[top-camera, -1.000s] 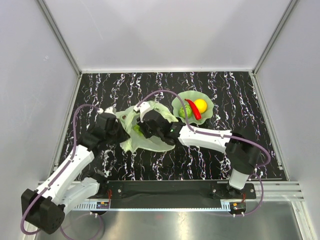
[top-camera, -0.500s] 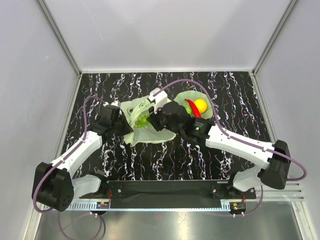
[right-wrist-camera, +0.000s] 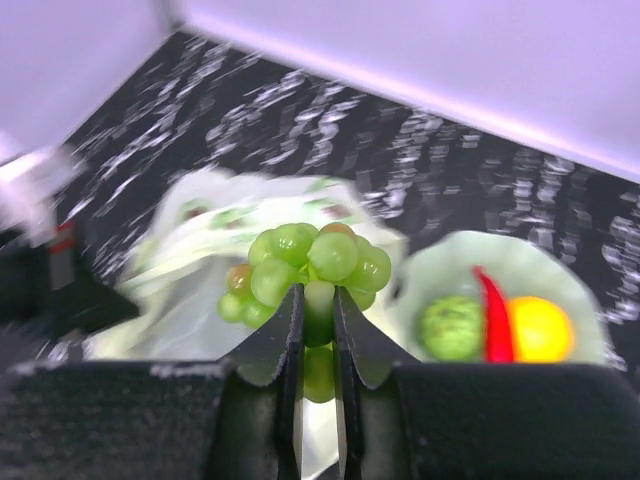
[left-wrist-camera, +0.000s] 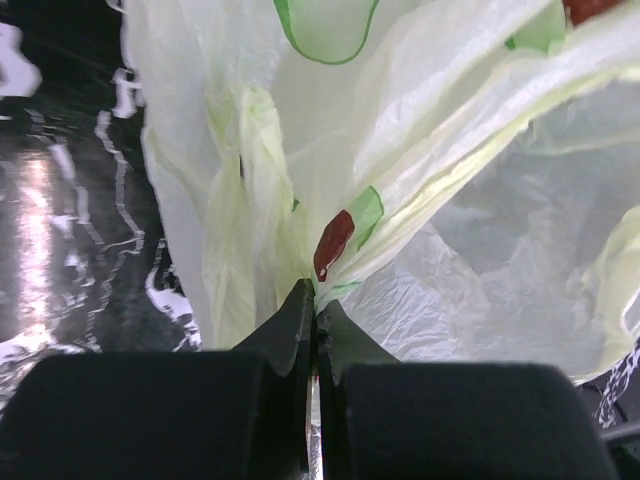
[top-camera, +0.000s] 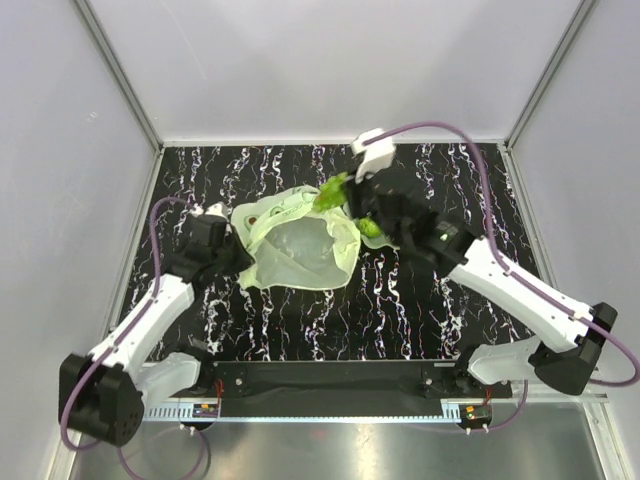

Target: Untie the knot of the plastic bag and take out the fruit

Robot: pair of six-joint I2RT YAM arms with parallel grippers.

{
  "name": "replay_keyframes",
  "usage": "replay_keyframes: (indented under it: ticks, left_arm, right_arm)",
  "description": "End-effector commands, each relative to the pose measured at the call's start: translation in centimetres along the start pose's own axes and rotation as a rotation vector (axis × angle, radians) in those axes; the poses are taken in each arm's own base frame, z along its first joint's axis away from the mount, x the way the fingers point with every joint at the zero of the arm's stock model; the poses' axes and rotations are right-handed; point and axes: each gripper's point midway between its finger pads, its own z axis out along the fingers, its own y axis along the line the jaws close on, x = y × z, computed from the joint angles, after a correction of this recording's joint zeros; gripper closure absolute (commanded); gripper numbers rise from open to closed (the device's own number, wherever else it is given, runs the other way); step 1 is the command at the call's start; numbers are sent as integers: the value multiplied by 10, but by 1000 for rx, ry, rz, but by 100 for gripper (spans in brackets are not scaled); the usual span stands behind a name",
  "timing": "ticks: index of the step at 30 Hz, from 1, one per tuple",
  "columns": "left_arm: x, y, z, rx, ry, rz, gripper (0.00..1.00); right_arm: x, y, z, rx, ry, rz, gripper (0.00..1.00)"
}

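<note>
My right gripper should descend toward the right in the top view, over the dish's far half (right-wrist-camera: 490, 257), to drop the grapes, since that dish holds the other fruit.
The pale green plastic bag (top-camera: 300, 248) lies open and crumpled left of the table's middle. The knot is out of view. My left gripper (left-wrist-camera: 316, 306) is shut on a fold of the bag's left edge (top-camera: 243, 255). My right gripper (right-wrist-camera: 318, 300) is shut on the green grape bunch (right-wrist-camera: 312, 262), which hangs in the air above the bag's far right edge (top-camera: 330, 194). The other fruit lies in the green wavy-edged dish (right-wrist-camera: 440, 262): a green round fruit (right-wrist-camera: 452, 328), a long red piece (right-wrist-camera: 492, 312) and a yellow-orange round one (right-wrist-camera: 540, 330).
In the top view the right arm (top-camera: 480, 262) reaches over the dish and hides most of it. Grey walls (top-camera: 330, 70) close off the black marbled table (top-camera: 400, 300) at the back and both sides.
My right gripper has lifted the grape bunch out of the bag and carried it right and farther away, toward the dish. The bag's mouth has opened wider. My left gripper keeps its hold.
</note>
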Motion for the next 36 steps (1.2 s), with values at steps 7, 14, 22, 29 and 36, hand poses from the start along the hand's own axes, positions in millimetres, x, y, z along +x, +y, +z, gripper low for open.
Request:
replay_keyframes:
  ticks: [7, 14, 22, 29, 36]
  left_arm:
    - [-46, 9, -53, -34, -206, 5, 100]
    - [-41, 6, -55, -8, -200, 3, 100]
    - [-38, 6, -56, 13, -205, 2, 100]
    - [-31, 6, -54, 32, -194, 1, 100]
    - [-30, 5, -54, 43, -194, 1, 100]
  right_arm:
    - [-8, -131, 16, 319, 28, 102, 90]
    - [58, -193, 75, 390, 179, 150, 97]
    - [103, -212, 121, 379, 257, 164, 100]
    - [141, -211, 133, 358, 316, 191, 100]
    - [165, -209, 133, 352, 373, 215, 89]
